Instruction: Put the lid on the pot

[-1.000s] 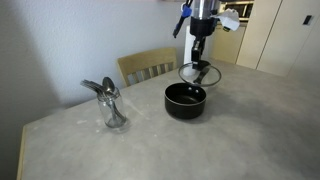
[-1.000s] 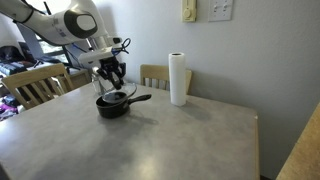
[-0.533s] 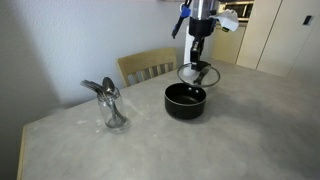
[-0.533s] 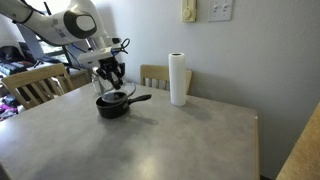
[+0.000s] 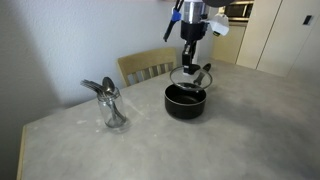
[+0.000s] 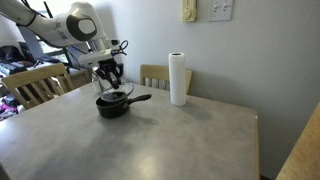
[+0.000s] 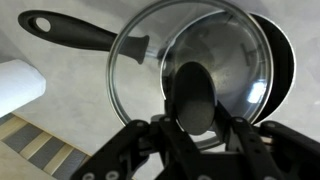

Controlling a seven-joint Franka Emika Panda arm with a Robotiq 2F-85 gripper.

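Note:
The pot's opening (image 5: 184, 95) (image 7: 230, 68) is below my gripper and to its right in the wrist view, so I need to move away from the handle, lower the lid and let it go.
A black pot (image 5: 185, 101) with a long black handle (image 7: 70, 31) stands on the grey table (image 5: 230, 135). My gripper (image 5: 190, 60) is shut on the black knob (image 7: 196, 98) of a round glass lid (image 7: 190, 75) and holds it just above the pot, mostly over its opening and shifted a little toward the handle side. In an exterior view the pot (image 6: 113, 104) sits under the gripper (image 6: 111, 84). The lid is hard to make out there.
A glass vase with metal utensils (image 5: 110, 106) stands on the table left of the pot. A white paper towel roll (image 6: 178, 80) stands near the far edge, also in the wrist view (image 7: 18, 85). Wooden chairs (image 5: 148, 66) (image 6: 35, 86) stand at the table's edges.
The gripper has moved with the lid from beside the pot's far rim to over the pot. The pot has not moved.

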